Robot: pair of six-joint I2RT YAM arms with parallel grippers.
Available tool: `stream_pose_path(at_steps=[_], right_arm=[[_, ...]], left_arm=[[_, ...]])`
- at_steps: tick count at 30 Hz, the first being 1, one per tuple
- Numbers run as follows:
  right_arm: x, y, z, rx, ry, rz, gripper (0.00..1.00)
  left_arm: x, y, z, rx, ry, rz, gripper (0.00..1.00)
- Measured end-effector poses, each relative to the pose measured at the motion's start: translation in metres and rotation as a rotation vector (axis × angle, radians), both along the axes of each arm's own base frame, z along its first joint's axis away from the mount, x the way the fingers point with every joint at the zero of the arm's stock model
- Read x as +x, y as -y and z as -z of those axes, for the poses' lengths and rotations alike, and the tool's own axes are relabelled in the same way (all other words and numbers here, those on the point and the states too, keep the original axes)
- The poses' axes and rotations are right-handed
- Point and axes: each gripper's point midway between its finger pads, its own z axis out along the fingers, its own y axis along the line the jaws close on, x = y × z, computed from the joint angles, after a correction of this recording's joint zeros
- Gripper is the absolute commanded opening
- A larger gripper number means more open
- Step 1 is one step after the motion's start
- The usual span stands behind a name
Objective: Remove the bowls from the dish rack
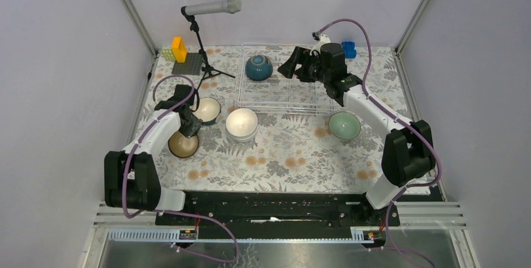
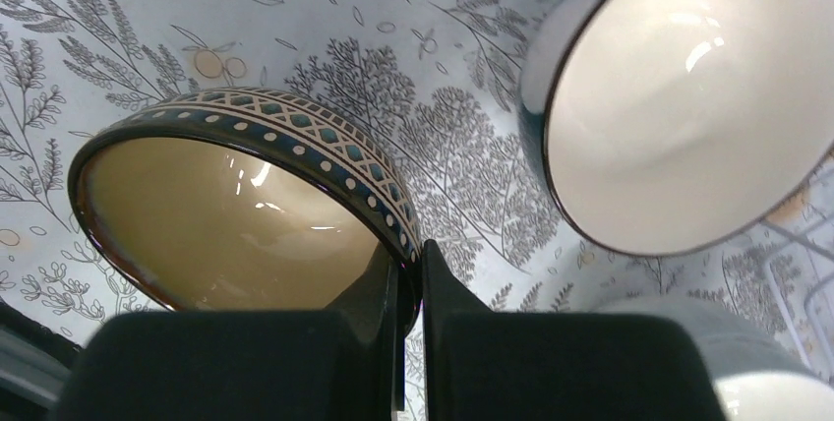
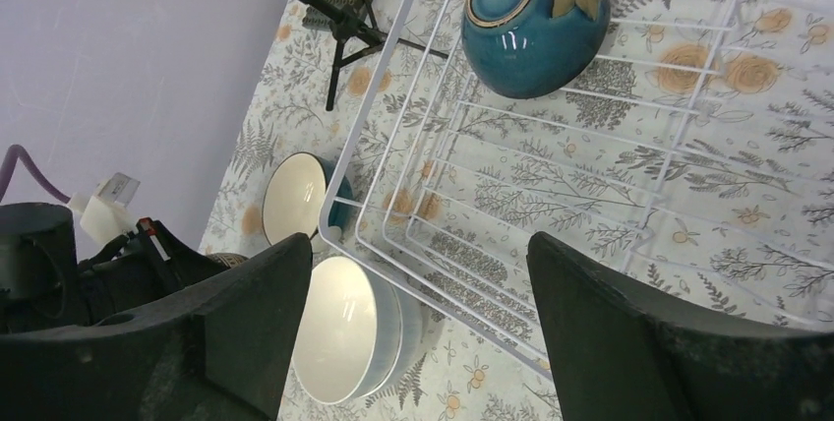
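Note:
The spot on the tabletop (image 2: 359, 82) beside the white-lined teal bowl is empty, so my left gripper will next lower and ease outward to let go of the brown bowl (image 2: 246, 205) there.
The white wire dish rack (image 1: 285, 110) stands at the back of the table. One dark teal bowl (image 1: 258, 67) lies in its left half, foot ring up (image 3: 536, 18). My right gripper (image 1: 290, 66) hovers over the rack (image 3: 339, 175) to the right of that bowl, open and empty (image 3: 418, 273). My left gripper (image 1: 188, 131) is shut on the patterned rim of the brown bowl (image 1: 183, 145) (image 2: 246, 205), one finger inside and one outside (image 2: 411, 273). Outside the rack sit a teal bowl with a white inside (image 1: 207, 110) (image 2: 688, 96), stacked white bowls (image 1: 242, 124) (image 3: 344, 342) and a mint green bowl (image 1: 344, 125).
A microphone on a black tripod (image 1: 203, 55) stands at the back left beside a grey baseplate (image 1: 188, 64) with a yellow block. A blue block (image 1: 348, 49) lies at the back right. Metal frame posts and walls close the sides.

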Motion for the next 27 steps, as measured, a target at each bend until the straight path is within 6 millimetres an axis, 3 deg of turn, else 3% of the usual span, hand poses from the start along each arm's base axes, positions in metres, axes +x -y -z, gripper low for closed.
stream_pose_path(at_steps=[10, 15, 17, 22, 27], right_arm=[[-0.001, 0.003, 0.001, -0.049, 0.037, -0.014, 0.88], [-0.002, 0.003, 0.005, -0.066, 0.039, -0.018, 0.89], [-0.002, 0.004, 0.007, -0.072, 0.039, -0.019, 0.90], [-0.001, 0.004, 0.012, -0.086, 0.033, -0.020, 0.90], [0.000, 0.000, 0.028, -0.121, 0.023, -0.033, 0.88]], left_arm=[[0.022, -0.018, 0.016, 0.019, -0.067, -0.086, 0.00], [0.035, -0.023, 0.018, 0.030, -0.098, -0.074, 0.26], [0.040, -0.023, 0.018, 0.027, -0.085, -0.068, 0.43], [0.045, -0.024, 0.012, 0.036, -0.057, -0.056, 0.49], [0.048, -0.023, -0.011, 0.028, 0.020, -0.044, 0.51]])
